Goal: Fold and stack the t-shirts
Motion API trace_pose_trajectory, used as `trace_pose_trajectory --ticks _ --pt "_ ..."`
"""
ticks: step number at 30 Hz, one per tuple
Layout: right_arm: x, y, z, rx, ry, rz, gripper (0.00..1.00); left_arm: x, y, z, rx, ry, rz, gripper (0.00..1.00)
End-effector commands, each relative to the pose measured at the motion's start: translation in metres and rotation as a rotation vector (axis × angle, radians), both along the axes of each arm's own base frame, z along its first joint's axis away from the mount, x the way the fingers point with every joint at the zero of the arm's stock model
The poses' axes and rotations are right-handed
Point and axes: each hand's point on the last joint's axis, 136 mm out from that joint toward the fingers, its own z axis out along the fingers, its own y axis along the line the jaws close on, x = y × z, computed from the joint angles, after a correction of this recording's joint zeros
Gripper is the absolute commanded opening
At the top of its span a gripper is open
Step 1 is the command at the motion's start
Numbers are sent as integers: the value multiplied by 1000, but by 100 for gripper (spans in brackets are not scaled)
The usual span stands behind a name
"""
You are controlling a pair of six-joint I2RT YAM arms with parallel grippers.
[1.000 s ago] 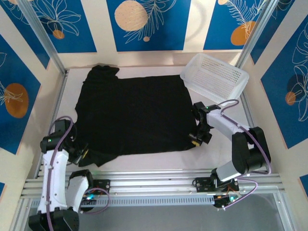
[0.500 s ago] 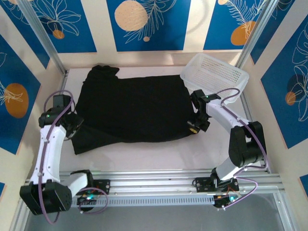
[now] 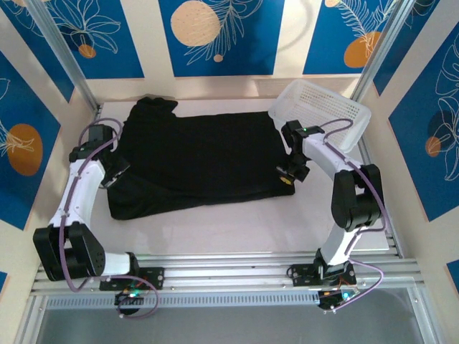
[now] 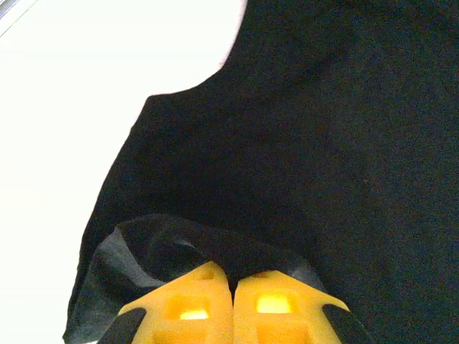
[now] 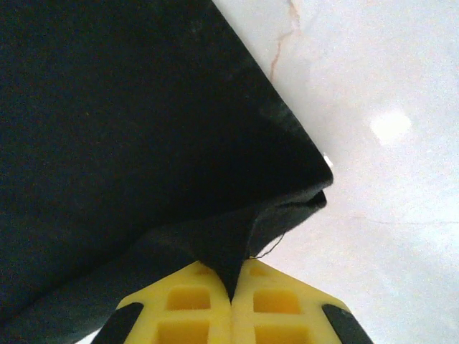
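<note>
I will move my right gripper outward and release the hem corner over the flat cloth along the basket-side edge [image 3: 275,160] [image 5: 240,132], because that cloth lies outward of the gripper.
The black t-shirt [image 3: 197,161] lies spread on the white table, plain face up, its near side lifted and carried toward the back. At the shirt's left side, my left gripper [image 3: 117,172] is shut on its near-left corner; the left wrist view has the cloth [image 4: 308,143] pinched between the yellow fingers [image 4: 188,304]. My right gripper [image 3: 287,179] is shut on the near-right hem corner. The right wrist view shows a black fold [image 5: 143,143] clamped between the yellow fingers [image 5: 276,308], with a loose thread hanging beside it.
A white perforated basket [image 3: 320,115] stands tilted at the back right, close behind my right arm. Metal frame posts [image 3: 68,64] rise at the back corners. Bare white table [image 3: 237,226] lies between the shirt and the near rail.
Both grippers have moved toward the back of the table, drawing the shirt's near side with them. The shirt now covers less of the table front to back.
</note>
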Motion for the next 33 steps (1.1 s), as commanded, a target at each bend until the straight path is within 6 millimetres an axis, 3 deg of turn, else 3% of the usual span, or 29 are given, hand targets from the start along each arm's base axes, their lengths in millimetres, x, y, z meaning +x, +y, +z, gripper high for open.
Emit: trace_pose_trajectory --ticks 1,14,30,31,32,33 --pt "9 -3 1 -23 5 1 0 26 -4 11 22 -77 -79 0" --pt "40 -3 -3 -48 -4 -12 0 70 8 15 116 -92 -157 0" --pt "75 -3 -18 -80 4 19 0 98 14 -22 147 -2 -207 0" --pt "76 -3 -18 -83 3 19 0 100 12 -22 142 -4 -218 1" --pt "77 -3 -16 -85 -1 17 4 102 12 -20 139 -5 -224 9" --pt "78 -3 -14 -85 -10 17 15 102 11 -17 135 -7 -227 28"
